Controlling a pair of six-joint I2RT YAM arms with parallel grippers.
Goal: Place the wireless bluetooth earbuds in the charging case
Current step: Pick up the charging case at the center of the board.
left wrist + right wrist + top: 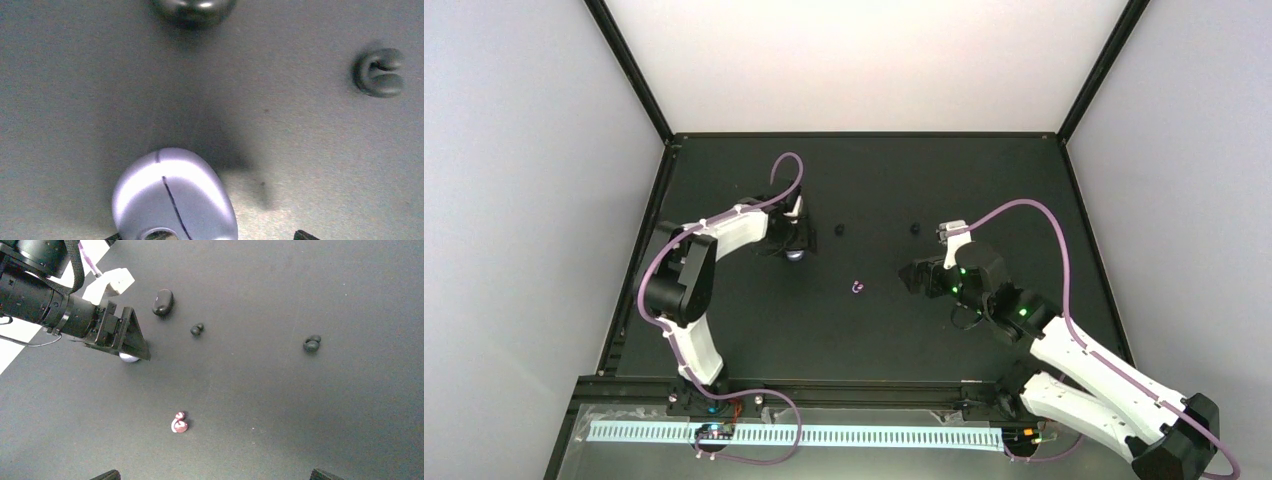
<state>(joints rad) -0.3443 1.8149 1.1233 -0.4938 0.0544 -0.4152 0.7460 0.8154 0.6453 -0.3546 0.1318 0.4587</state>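
The lavender-silver case lies beyond the purple earbud, so the robot's right gripper will next go to the left in the top view and down over the case.
A closed lavender-silver charging case lies on the black table between the spread fingers of my open left gripper, nearer the left finger. From above, the left gripper hangs over this case. A purple-and-white earbud lies mid-table, and it also shows in the right wrist view. Two black earbuds lie farther back. One black earbud shows right of the left gripper. My right gripper is open and empty, above the table right of the purple earbud; its fingertips stand wide apart.
A closed glossy black case lies just beyond the left gripper, and its edge shows in the left wrist view. The black table has raised frame edges on the left, right and back.
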